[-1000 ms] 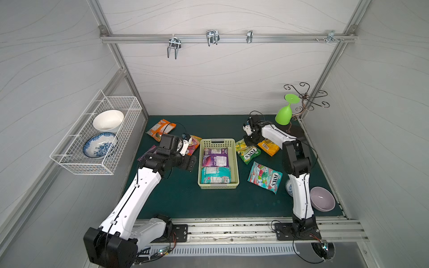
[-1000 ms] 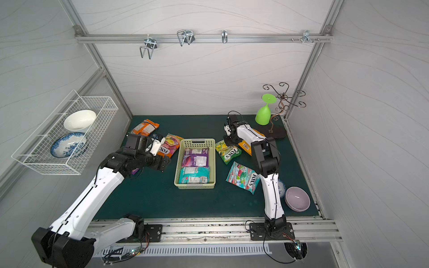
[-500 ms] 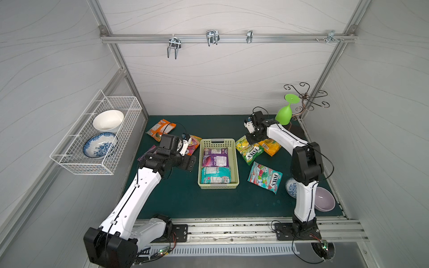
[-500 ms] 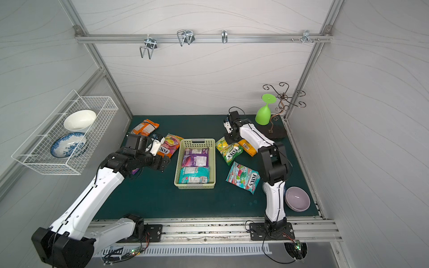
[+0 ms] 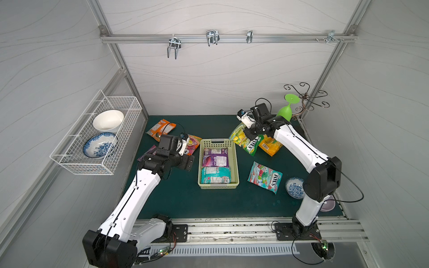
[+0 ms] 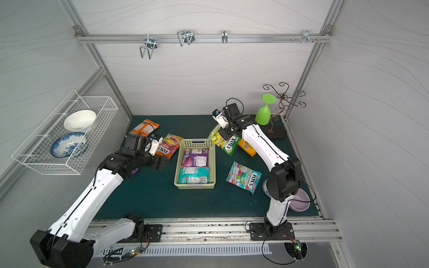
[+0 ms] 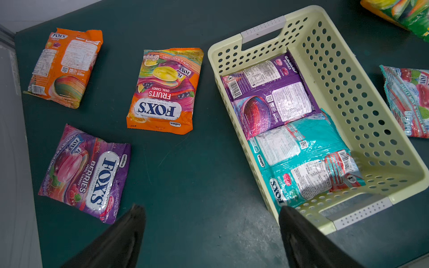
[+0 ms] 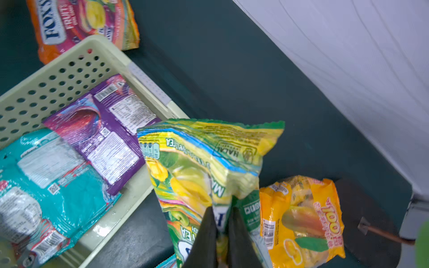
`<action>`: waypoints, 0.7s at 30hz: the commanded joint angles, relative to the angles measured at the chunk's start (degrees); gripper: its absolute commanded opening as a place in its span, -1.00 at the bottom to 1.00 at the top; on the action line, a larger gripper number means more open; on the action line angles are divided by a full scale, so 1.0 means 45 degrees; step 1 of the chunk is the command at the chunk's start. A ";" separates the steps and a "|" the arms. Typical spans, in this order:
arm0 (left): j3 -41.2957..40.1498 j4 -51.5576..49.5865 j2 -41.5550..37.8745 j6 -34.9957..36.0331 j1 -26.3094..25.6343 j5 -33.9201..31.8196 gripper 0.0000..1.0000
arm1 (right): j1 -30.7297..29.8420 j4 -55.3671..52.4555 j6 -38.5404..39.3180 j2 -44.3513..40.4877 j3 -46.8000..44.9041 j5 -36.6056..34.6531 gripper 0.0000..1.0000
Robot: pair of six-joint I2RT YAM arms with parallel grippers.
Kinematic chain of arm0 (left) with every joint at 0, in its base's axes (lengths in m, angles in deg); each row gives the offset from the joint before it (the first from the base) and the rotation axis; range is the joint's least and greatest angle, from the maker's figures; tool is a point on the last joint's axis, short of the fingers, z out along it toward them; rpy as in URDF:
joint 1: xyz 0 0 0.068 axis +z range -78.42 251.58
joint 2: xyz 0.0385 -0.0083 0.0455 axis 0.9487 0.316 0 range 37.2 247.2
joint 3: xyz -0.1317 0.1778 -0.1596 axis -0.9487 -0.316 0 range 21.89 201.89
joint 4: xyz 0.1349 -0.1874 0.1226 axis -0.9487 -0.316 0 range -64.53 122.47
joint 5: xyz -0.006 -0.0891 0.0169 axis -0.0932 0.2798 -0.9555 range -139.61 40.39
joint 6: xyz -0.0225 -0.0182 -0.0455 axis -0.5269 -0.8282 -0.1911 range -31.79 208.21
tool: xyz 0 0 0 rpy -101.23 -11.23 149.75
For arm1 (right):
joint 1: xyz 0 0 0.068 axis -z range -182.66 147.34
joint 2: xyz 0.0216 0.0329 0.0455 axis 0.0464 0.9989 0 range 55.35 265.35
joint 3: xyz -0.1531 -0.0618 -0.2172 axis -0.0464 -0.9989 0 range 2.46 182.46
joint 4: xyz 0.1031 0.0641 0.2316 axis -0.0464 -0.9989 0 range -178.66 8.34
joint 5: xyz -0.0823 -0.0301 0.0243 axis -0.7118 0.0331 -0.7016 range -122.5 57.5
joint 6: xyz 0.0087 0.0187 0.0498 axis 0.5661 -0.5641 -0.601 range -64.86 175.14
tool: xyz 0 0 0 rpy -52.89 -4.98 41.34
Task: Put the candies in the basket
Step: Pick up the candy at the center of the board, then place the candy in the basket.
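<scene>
The green-yellow candy bag is still hanging outside. My right gripper needs to move it sideways over the basket's side next, then down onto the basket's purple candy bag (image 5: 215,157) (image 8: 103,134), and let it go.
The pale yellow-green basket (image 5: 217,140) (image 6: 196,140) stands mid-mat and holds a purple candy bag (image 5: 214,157) and a teal one (image 5: 216,175). My right gripper (image 8: 221,213) (image 5: 250,134) is shut on a green-yellow candy bag (image 8: 204,162) (image 5: 246,142), which hangs tilted just right of the basket's far end. A yellow-orange bag (image 5: 269,146) and a teal-red bag (image 5: 264,177) lie right of the basket. Left of it lie an orange bag (image 7: 65,67), a pink-orange bag (image 7: 162,92) and a purple bag (image 7: 86,171). My left gripper (image 7: 211,213) hovers open over bare mat beside the basket's left wall.
An upturned green goblet (image 5: 286,110) and a curly metal stand (image 5: 304,99) occupy the far right corner. A small blue bowl (image 5: 294,188) and a lilac bowl (image 5: 327,205) sit by the right arm's base. A white wire basket (image 5: 97,134) with two bowls hangs on the left wall.
The right arm's elbow has swung out to the right and its gripper has risen, lifting the green-yellow bag's far end off the mat. The left arm has barely moved.
</scene>
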 commanded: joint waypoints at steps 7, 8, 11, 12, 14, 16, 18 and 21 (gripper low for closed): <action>0.0171 0.0581 -0.0374 -0.0248 0.0235 -0.0899 0.89 | -0.2095 -0.0378 0.4373 0.0322 0.0933 0.0963 -1.00; 0.0280 0.0523 -0.0392 -0.0272 0.0288 -0.0942 0.89 | -0.2228 -0.0530 0.4675 0.0483 0.1022 0.1360 -1.00; 0.0040 0.0807 -0.0432 -0.0232 0.0350 -0.1305 0.89 | -0.2561 -0.0701 0.4958 0.1058 0.1460 0.1779 -1.00; -0.0074 0.0904 -0.0452 -0.0219 0.0355 -0.1263 0.89 | -0.2655 -0.0742 0.4868 0.1309 0.1609 0.1835 -1.00; 0.0034 0.0712 -0.0446 -0.0282 0.0354 -0.0996 0.89 | -0.2778 -0.0909 0.4815 0.1758 0.1850 0.2077 -1.00; 0.0258 0.0538 -0.0427 -0.0303 0.0372 -0.0998 0.89 | -0.2836 -0.0941 0.4751 0.2185 0.2077 0.2247 -1.00; 0.0119 0.0725 -0.0427 -0.0247 0.0369 -0.1228 0.89 | -0.2842 -0.0900 0.4475 0.2650 0.2401 0.2327 -1.00; -0.0044 0.0836 -0.0423 -0.0258 0.0372 -0.0931 0.89 | -0.2916 -0.0930 0.4012 0.3357 0.2902 0.2322 -1.00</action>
